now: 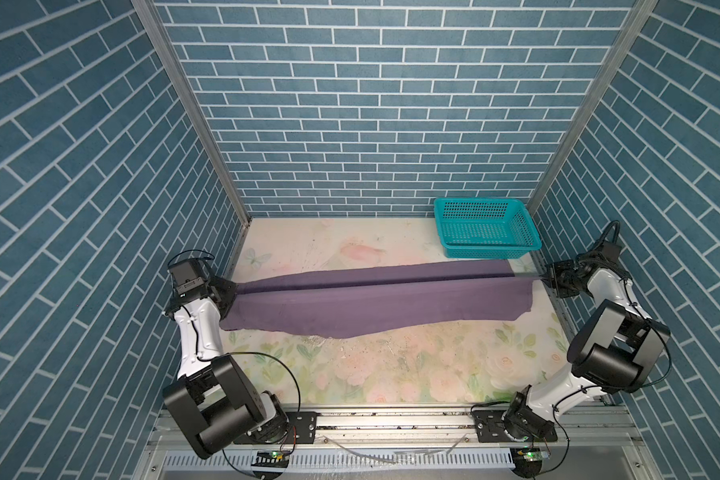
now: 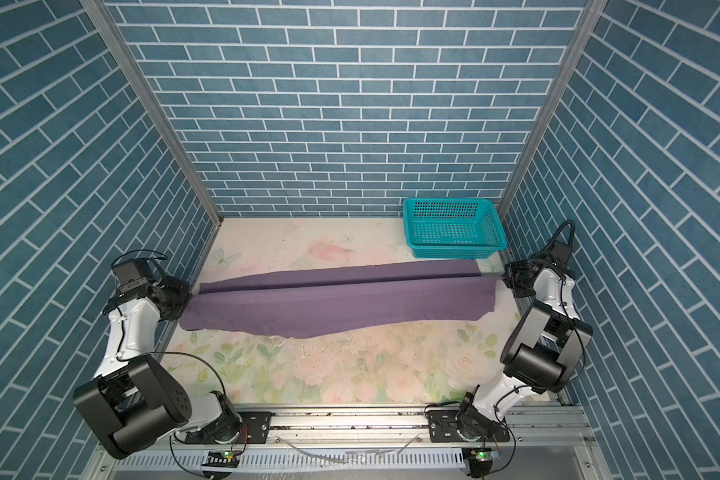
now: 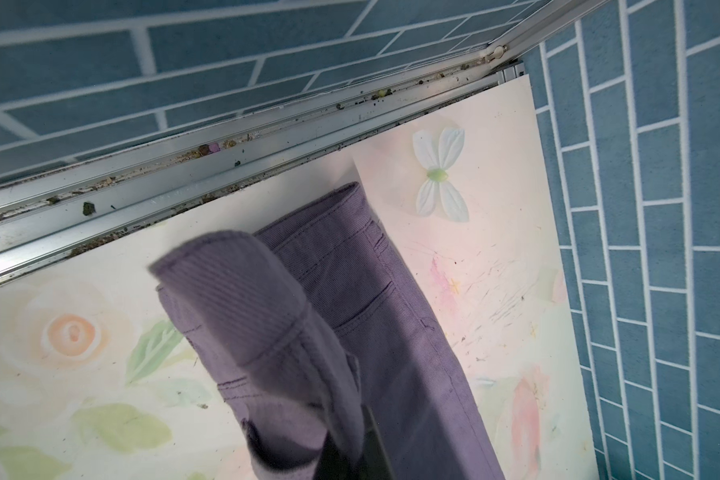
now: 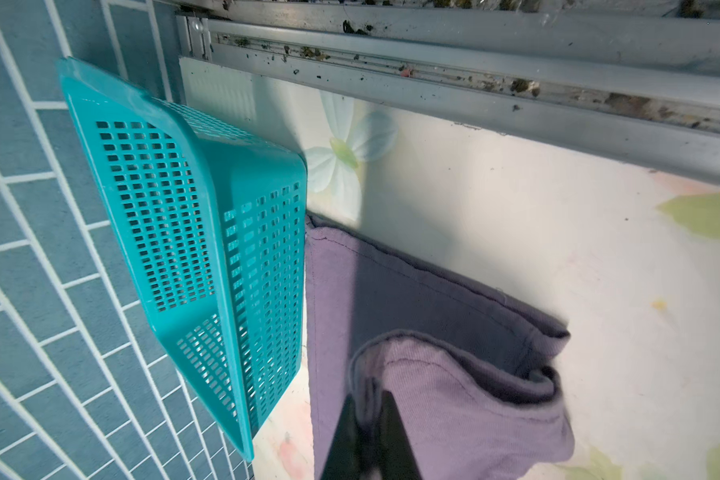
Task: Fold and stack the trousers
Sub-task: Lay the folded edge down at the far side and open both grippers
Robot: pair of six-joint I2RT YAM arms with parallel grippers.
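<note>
I need to move my left gripper down and outward next, over the flat strip's waistband end (image 1: 252, 283) (image 3: 337, 232), and let go of the raised layer there, because that strip is still uncovered.
The dusty-purple trousers (image 1: 371, 305) (image 2: 333, 301) stretch almost table-wide between my two grippers. One long edge is raised and pulled taut, and the fabric below it drapes to the table toward the front. A narrower strip lies flat behind it. My left gripper (image 1: 231, 291) (image 2: 188, 297) is shut on the waistband end (image 3: 242, 299); its dark fingers (image 3: 337, 457) pinch a fold. My right gripper (image 1: 547, 276) (image 2: 506, 276) is shut on the hem end (image 4: 454, 395), with cloth bunched between the fingers (image 4: 341, 440).
A teal perforated basket (image 1: 487, 232) (image 2: 454, 226) (image 4: 184, 208) stands at the back right, just behind the trousers' right end. The floral table (image 1: 391, 370) is boxed in by blue brick walls, with metal rails (image 3: 225, 166) along its sides.
</note>
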